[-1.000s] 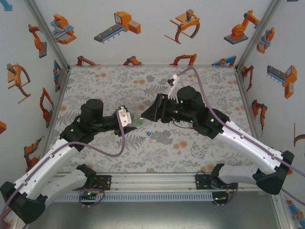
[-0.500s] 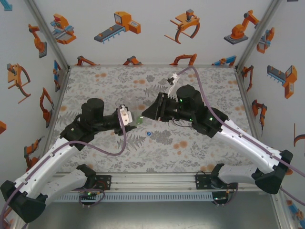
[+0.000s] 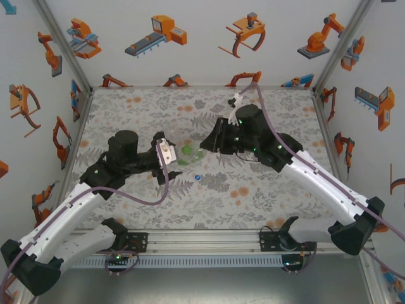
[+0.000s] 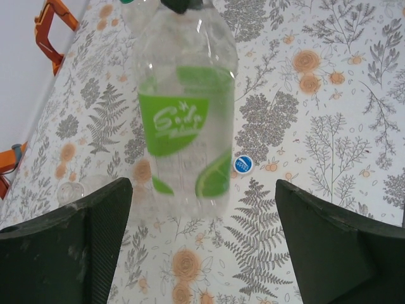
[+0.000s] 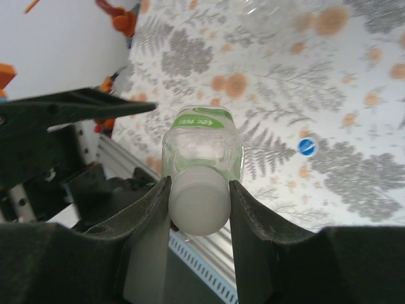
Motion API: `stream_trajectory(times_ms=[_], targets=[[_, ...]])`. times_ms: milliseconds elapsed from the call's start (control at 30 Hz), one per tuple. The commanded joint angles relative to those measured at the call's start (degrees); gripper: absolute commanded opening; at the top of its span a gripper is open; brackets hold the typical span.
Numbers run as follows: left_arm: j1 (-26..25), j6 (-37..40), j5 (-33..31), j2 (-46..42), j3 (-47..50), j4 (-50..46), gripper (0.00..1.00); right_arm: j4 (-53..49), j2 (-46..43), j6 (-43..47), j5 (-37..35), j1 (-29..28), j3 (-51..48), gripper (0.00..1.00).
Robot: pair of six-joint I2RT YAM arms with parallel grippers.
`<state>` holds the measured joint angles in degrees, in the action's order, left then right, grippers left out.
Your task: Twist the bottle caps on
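The cap is already on the bottle's neck. I should swing my right gripper outward and down to the flowered tabletop next and let go of the cap.
My right gripper is shut on a whitish bottle cap that sits on the neck of the bottle with the green-and-white label. The bottle hangs off the table, pointing toward my left gripper. In the left wrist view the labelled bottle floats ahead of my left gripper, which is open with nothing between its fingers. A blue cap lies flat on the table, also seen from the right wrist.
A clear bottle lies on the flowered table at the left of the left wrist view. Another clear bottle lies farther back. The metal rail runs along the near edge, with walls on three sides.
My right gripper has pulled back a little to the right, carrying the bottle by its cap, still close to the left gripper. The left arm has barely moved.
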<state>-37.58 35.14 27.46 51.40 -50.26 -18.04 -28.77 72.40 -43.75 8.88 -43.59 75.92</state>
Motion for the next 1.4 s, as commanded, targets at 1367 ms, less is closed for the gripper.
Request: stream_trajectory(times_ms=[1367], targets=[[8.0, -23.3, -15.1, 4.3, -5.6, 5.8, 0.85, -24.4, 47.1, 28.1, -16.5, 13.8, 40.4, 0.09]])
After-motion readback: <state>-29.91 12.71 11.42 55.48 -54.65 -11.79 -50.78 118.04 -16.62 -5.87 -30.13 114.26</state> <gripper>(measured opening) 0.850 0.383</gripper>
